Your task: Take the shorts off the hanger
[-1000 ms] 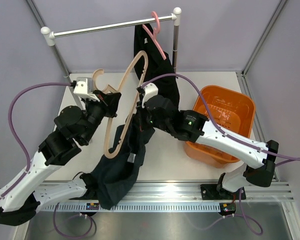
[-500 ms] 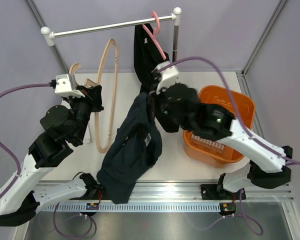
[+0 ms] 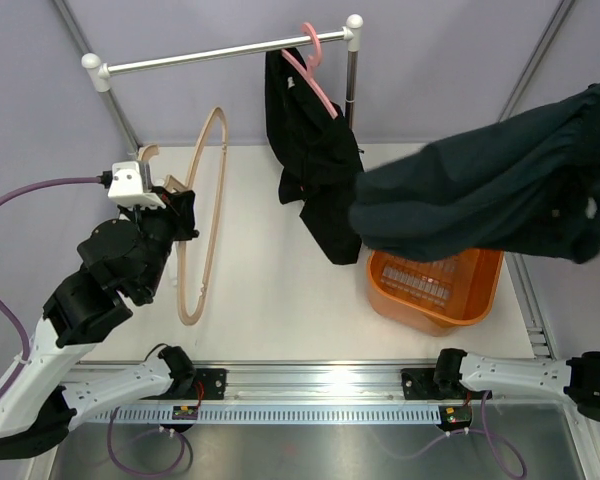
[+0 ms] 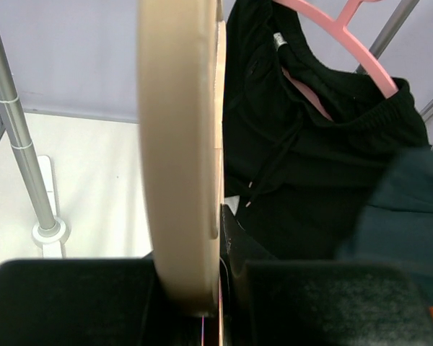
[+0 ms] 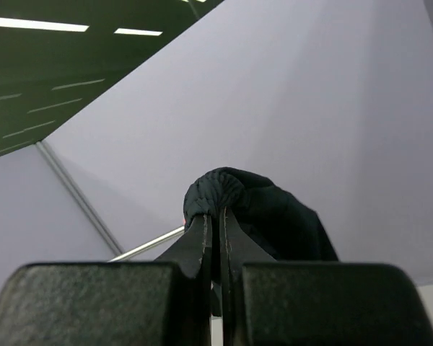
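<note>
My right gripper swings to the left in the top view over the orange basket (image 3: pixel 438 288) below it next, tilts downward, lowers and releases the shorts' waistband.
The dark navy shorts (image 3: pixel 490 185) hang in the air above the orange basket (image 3: pixel 438 288), stretched from the right edge toward the middle. My right gripper (image 5: pixel 216 220) is shut on their waistband (image 5: pixel 224 194), raised high; it is past the right edge of the top view. The black shorts (image 3: pixel 315 160) still hang on the pink hanger (image 3: pixel 315 70) on the rail, also in the left wrist view (image 4: pixel 325 166). My left gripper (image 3: pixel 175 205) is shut on the bare beige wooden hanger (image 3: pixel 202 215), seen close in the left wrist view (image 4: pixel 180 144).
The metal rail (image 3: pixel 220 52) runs across the back on two posts (image 3: pixel 352 80). The left post's foot (image 4: pixel 47 231) stands on the white table (image 3: pixel 270 290). Purple cables (image 3: pixel 40 190) loop beside the left arm.
My right gripper has swung the navy shorts up and to the right, off the table and over the basket. My left gripper has drawn the bare beige hanger a little to the left.
</note>
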Motion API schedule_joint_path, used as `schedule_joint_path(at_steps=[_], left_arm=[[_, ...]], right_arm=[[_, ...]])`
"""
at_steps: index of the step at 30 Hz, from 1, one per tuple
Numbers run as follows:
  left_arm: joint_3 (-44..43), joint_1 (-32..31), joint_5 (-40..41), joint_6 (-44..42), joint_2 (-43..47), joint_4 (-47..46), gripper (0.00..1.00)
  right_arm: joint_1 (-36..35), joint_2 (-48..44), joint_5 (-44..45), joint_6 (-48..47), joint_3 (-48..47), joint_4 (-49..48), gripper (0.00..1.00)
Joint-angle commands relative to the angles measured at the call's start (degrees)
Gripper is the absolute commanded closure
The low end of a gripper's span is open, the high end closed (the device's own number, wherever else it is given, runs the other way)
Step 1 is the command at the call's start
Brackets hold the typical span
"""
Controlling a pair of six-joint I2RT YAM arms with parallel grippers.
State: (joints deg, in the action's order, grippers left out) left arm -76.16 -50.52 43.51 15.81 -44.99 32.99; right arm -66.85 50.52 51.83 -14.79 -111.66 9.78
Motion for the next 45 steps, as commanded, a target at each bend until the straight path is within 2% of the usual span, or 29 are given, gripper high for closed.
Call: schedule_joint_path(at_steps=[1, 13, 15, 16, 19, 21, 26, 31, 36, 40, 43, 45], left_arm=[[-0.7, -0.2, -0.4, 1.7, 0.5, -0.6, 1.00], [-0.3, -0.2, -1.3, 1.4, 0.5, 0.3, 1.00], [-0.4, -0.2, -1.5, 1.6, 0.6, 0.7, 1.00], [-0.4, -0.2, -1.6, 1.7, 0.6, 0.8, 1.00], [-0.5, -0.2, -1.7, 1.9, 0.5, 0.9, 1.00], [-0.9, -0.2, -2.0, 2.0, -0.2, 1.5, 1.00], [-5.4, -0.2, -2.0, 2.6, -3.0, 5.2, 1.00], [-7.2, -0.1, -2.0, 2.1, -4.7, 6.7, 1.00], [-11.5, 0.2, -2.2, 3.0, -8.1, 10.4, 1.00], [-15.2, 2.7, -5.3, 4.0, -12.0, 14.5, 1.00], [-17.8, 7.4, -11.5, 3.3, -15.2, 16.9, 1.00], [-21.2, 13.1, -19.2, 3.1, -17.9, 18.9, 1.00]], right_arm=[[-0.1, 3.5, 3.2, -6.4, 5.1, -6.5, 1.00], [0.8, 8.9, 5.3, -3.3, 9.8, -2.2, 1.00], [3.7, 9.5, 4.1, 1.2, 9.0, 1.2, 1.00], [5.4, 9.7, 1.7, 3.8, 8.7, 6.1, 1.00], [13.9, 10.5, -4.1, 14.0, 9.1, 14.7, 1.00], [18.4, 10.8, -4.1, 19.9, 10.6, 17.8, 1.00], [28.1, 4.3, -8.7, 31.5, 23.4, 22.6, 1.00], [36.0, -1.1, -11.5, 37.3, 32.2, 28.3, 1.00], [38.7, -3.1, -16.2, 41.6, 40.5, 29.5, 1.00], [38.8, -3.6, -24.2, 47.5, 49.8, 27.5, 1.00], [38.9, -5.0, -26.9, 50.5, 55.5, 25.2, 0.83], [38.9, -6.3, -27.2, 51.2, 57.5, 23.8, 0.65]])
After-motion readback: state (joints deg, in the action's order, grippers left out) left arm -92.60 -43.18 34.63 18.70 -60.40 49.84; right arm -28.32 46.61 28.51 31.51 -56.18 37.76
